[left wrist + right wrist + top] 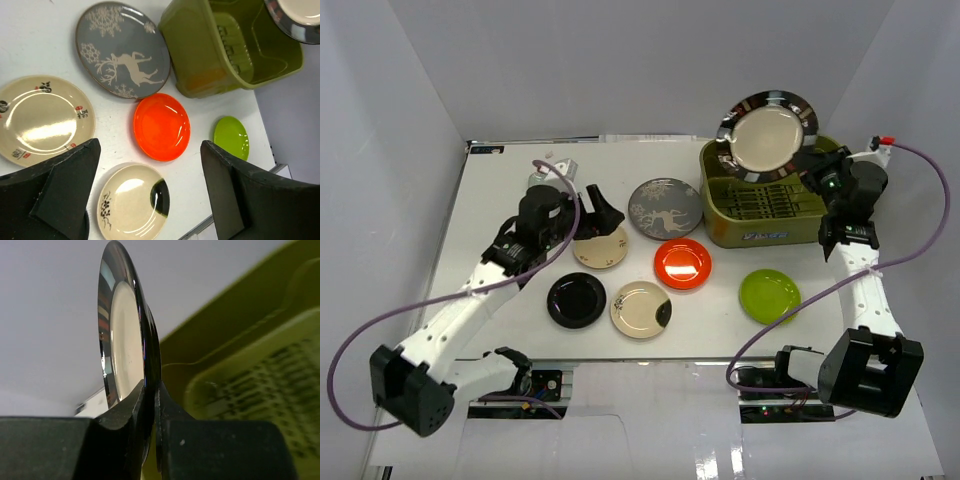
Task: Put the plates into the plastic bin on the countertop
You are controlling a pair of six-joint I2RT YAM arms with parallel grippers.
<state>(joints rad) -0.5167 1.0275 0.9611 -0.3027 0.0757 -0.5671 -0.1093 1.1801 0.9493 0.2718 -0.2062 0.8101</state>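
The cream plate with the black rim is still above the bin's sides, so my right gripper needs to tilt, go down toward the bin's slotted bottom and release the plate's rim next.
My right gripper (817, 166) is shut on the rim of a glossy black plate with a cream centre (768, 133). It holds the plate tilted up over the back of the olive-green plastic bin (760, 226). In the right wrist view the plate (125, 335) stands edge-on between my fingers (150, 392), above the bin's slotted floor (260, 375). My left gripper (605, 213) is open and empty, above the tan plate (601, 250). On the countertop lie the grey deer plate (665, 207), orange-red plate (682, 263), black plate (576, 300), cream plate (640, 309) and lime green plate (769, 295).
White walls enclose the countertop (510, 215) at the back and both sides. A pale teal container (537, 178) stands at the back left, partly hidden by my left arm. The table's front edge (640, 360) runs just behind the arm bases. The left wrist view shows the bin (200, 60) right of the deer plate (122, 50).
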